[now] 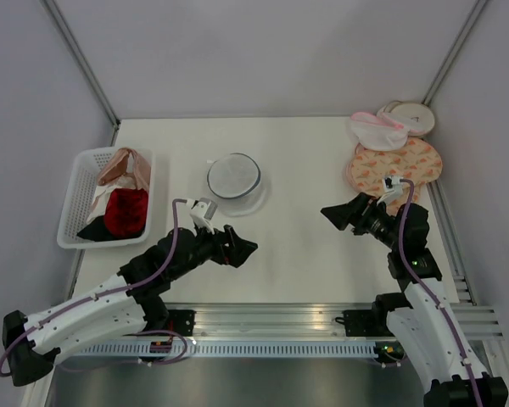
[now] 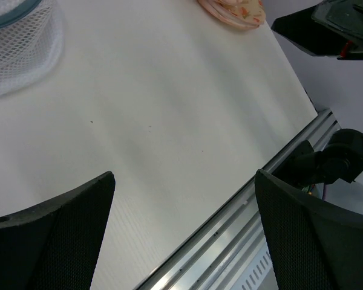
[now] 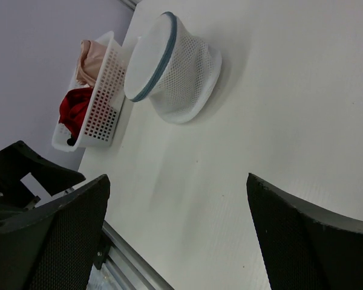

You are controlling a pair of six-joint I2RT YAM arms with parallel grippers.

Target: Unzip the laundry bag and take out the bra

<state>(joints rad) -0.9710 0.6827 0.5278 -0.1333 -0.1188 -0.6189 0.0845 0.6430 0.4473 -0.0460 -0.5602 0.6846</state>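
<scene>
The rim's far edge facing the basket lies outward of my left gripper, raised above the tabletop, so next my left gripper needs to move outward past the bag to pinch it.
The laundry bag (image 1: pixel 234 180) is a round white mesh drum with a dark rim, standing upright on the table's middle back. It also shows in the left wrist view, laundry bag (image 2: pixel 18 42), and in the right wrist view, laundry bag (image 3: pixel 175 66). The bra is hidden from every view. My left gripper (image 1: pixel 242 248) hovers open in front of the bag, slightly to its left, nothing between its fingers (image 2: pixel 66 229). My right gripper (image 1: pixel 335 214) is open too, to the right of the bag, pointing towards it, fingers (image 3: pixel 302 235) apart and empty.
A white slotted basket (image 1: pixel 76 199) at the left holds a red garment (image 1: pixel 125 210) and a pink-peach one (image 1: pixel 125 165). Flat peach patterned rounds (image 1: pixel 394 165) and a white pouch with pink trim (image 1: pixel 377 131) lie at the back right. A metal rail (image 1: pixel 271 322) runs along the near edge.
</scene>
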